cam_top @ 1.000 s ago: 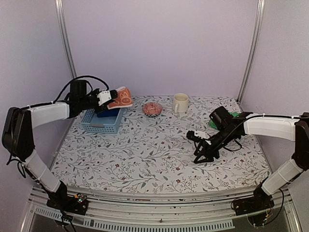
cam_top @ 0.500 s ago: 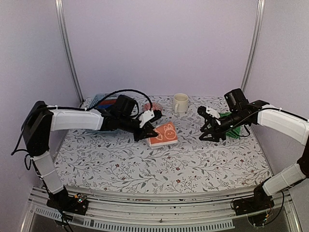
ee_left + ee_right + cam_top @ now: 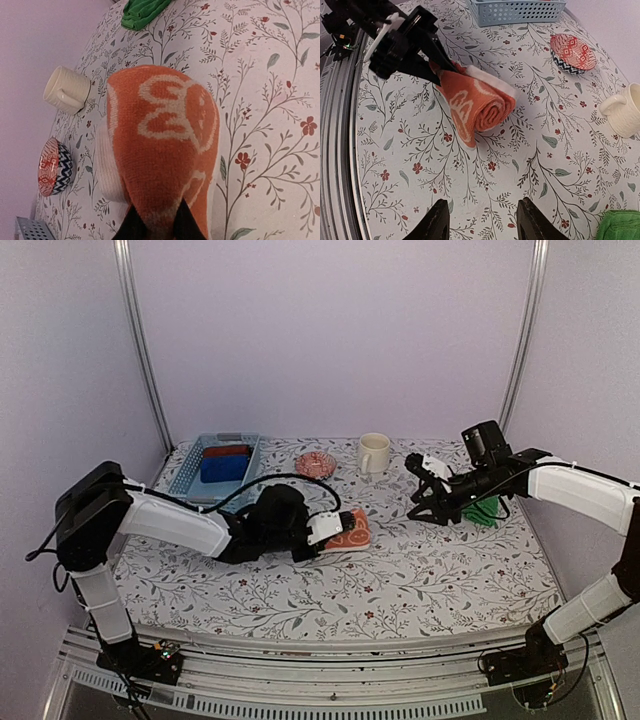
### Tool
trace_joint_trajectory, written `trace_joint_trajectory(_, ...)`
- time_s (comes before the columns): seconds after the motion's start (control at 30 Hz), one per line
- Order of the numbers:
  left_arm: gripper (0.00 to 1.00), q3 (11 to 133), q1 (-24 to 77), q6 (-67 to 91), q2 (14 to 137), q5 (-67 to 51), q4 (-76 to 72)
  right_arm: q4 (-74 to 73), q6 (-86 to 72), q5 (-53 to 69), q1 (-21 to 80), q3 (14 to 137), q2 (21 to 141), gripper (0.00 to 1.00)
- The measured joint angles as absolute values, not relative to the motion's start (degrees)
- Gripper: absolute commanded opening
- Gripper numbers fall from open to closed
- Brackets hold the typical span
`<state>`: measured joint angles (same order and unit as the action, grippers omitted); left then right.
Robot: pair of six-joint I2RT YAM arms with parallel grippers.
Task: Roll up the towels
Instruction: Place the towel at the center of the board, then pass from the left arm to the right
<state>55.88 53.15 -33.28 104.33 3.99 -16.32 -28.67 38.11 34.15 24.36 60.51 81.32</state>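
Next I need to move my left gripper back and to the right in the top view to release the towel, since the bare tabletop lies that way from the gripper.
A rolled orange towel (image 3: 354, 531) with white prints is held in the air above the table's middle, one loose flap hanging out. My left gripper (image 3: 338, 530) is shut on its near end. In the left wrist view the black fingertips (image 3: 135, 227) pinch the orange towel (image 3: 165, 140). The right wrist view shows the orange towel (image 3: 479, 102) as a spiral roll. My right gripper (image 3: 482, 220) hovers open above bare table to the roll's right, nothing between its fingers. In the top view the right gripper (image 3: 412, 490) hangs just left of the folded green towel (image 3: 487, 510).
A blue basket (image 3: 188, 472) at the back left holds a blue and a dark red cloth roll. A patterned bowl (image 3: 316, 464) and a cream mug (image 3: 373, 452) stand along the back. The green towel (image 3: 620, 225) lies near the right wall.
My left arm carried the orange towel from over the basket to the table's middle and lowered it. My right arm swung from the table's middle right back toward the green towel, jaws still apart.
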Motion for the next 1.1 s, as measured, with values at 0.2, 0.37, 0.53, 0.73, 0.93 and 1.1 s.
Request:
trace_joint_trajectory(0.2, 0.0, 50.19, 63.61, -39.51, 111.09, 14.41, -26.17, -27.4, 38.09, 34.06, 24.36, 56.58, 81.32, 0.48)
trace_joint_trajectory(0.37, 0.0, 50.5, 67.99, -38.24, 111.77, 16.36, -26.68, -27.77, 38.52, 35.16, 24.8, 55.11, 81.49, 0.49)
trace_joint_trajectory(0.53, 0.01, 54.48, 68.55, -33.43, 112.66, 12.38, -20.6, -28.29, 40.16, 36.56, 27.64, 54.0, 83.4, 0.52)
trace_joint_trajectory(0.73, 0.03, 58.37, 68.4, -28.42, 112.99, 4.23, -14.13, -29.91, 41.5, 39.79, 32.36, 53.84, 89.62, 0.54)
trace_joint_trajectory(0.93, 0.05, 59.0, 67.42, -25.26, 112.99, -0.73, -12.82, -32.71, 41.6, 43.0, 33.8, 56.18, 99.02, 0.52)
trace_joint_trajectory(1.1, 0.19, 59.09, 66.46, -23.55, 112.99, -2.55, -12.71, -34.0, 41.76, 44.73, 33.74, 58.37, 103.0, 0.21)
